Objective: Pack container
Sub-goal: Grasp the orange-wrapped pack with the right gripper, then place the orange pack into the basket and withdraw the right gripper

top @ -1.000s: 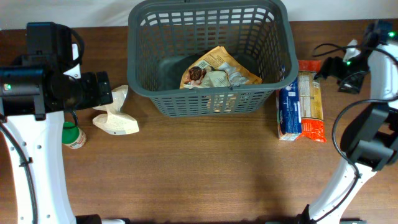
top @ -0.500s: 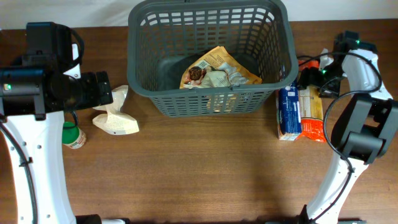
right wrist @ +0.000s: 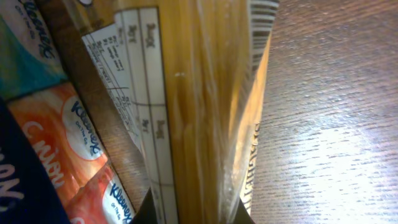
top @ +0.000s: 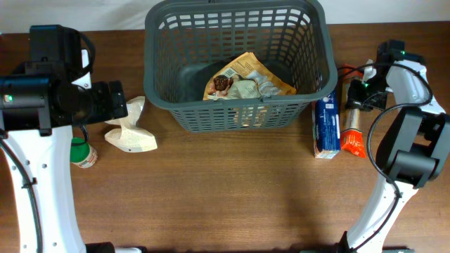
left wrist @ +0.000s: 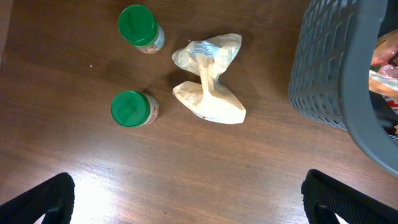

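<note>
The basket has room beyond the snack bag, so the right gripper should next rise over the basket's rim, turn the packet (right wrist: 199, 93) to the basket's length, lower it and release it there.
The container (top: 235, 112), a big dark grey lattice basket, stands at the back middle of the table; its corner also shows in the left wrist view (left wrist: 329, 74). Inside it lies a crumpled orange snack bag (top: 246, 81). To its right, my right gripper (top: 358, 95) is shut on a clear packet of spaghetti (top: 351, 119). The right wrist view shows the packet (right wrist: 199, 93) squeezed between the two jaws of that gripper (right wrist: 194, 214). My left gripper (left wrist: 199, 199) hangs open over the beige bag and the two jars at the left, holding nothing.
A blue box (top: 325, 126) with tissue packs printed on its side lies beside the spaghetti. Left of the basket lie a twisted beige bag (left wrist: 208, 87) and two green-lidded jars (left wrist: 142, 28) (left wrist: 132, 109). The left arm (top: 63, 91) hovers over them.
My right gripper came down from the far right onto the spaghetti packet and shut on it; the packet now looks narrower, pinched on edge. The left arm has not moved.
</note>
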### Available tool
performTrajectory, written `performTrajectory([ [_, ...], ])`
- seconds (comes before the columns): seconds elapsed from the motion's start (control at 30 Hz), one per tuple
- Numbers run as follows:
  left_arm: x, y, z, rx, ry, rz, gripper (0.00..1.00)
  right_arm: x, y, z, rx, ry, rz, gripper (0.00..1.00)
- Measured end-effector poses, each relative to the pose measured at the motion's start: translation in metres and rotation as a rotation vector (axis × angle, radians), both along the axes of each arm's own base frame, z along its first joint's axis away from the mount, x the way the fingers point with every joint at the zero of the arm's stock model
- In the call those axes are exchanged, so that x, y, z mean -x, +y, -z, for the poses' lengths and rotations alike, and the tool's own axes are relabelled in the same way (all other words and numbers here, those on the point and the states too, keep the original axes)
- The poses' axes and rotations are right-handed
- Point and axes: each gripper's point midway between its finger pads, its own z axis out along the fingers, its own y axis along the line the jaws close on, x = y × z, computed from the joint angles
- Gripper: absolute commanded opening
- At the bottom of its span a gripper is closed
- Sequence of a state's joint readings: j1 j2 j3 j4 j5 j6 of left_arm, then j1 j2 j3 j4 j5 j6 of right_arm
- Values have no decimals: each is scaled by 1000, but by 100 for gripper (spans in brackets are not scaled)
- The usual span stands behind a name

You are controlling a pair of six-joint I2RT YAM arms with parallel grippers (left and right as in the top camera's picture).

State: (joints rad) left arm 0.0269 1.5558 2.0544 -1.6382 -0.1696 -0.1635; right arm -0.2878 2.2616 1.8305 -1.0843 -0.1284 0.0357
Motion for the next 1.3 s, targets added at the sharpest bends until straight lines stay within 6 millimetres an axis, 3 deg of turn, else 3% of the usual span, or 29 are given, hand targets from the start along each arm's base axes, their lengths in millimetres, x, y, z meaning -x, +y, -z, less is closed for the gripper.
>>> performTrajectory([
  [0.13,0,0,0,0,0,0,99,0,-7,-20,5,11,29,4],
  [0.23,0,0,0,0,0,0,99,-17,-15,-61,34,-67,35,4],
  [0.33,0,0,0,0,0,0,99,-41,-19,-139,98,-252,19,4],
  [0.4,0,0,0,0,0,0,99,-49,-11,-207,154,-416,-21,4],
  [0.47,0,0,0,0,0,0,99,-47,8,-275,210,-575,-92,4],
  [0.57,0,0,0,0,0,0,99,-27,62,-370,293,-807,-299,4],
  [0.63,0,0,0,0,0,0,99,-8,103,-410,336,-919,-472,4],
  [0.7,0,0,0,0,0,0,99,16,162,-437,381,-1021,-782,4],
  [0.8,0,0,0,0,0,0,99,27,214,-432,419,-1059,-1114,4],
  [0.9,0,0,0,0,0,0,99,13,252,-400,439,-1029,-1381,4],
  [0.97,0,0,0,0,0,0,99,-5,271,-366,432,-981,-1503,4],
  [1.2,0,0,0,0,0,0,99,-73,312,-259,387,-871,-1671,4],
  [1.3,0,0,0,0,0,0,99,-90,320,-214,352,-812,-1700,4],
])
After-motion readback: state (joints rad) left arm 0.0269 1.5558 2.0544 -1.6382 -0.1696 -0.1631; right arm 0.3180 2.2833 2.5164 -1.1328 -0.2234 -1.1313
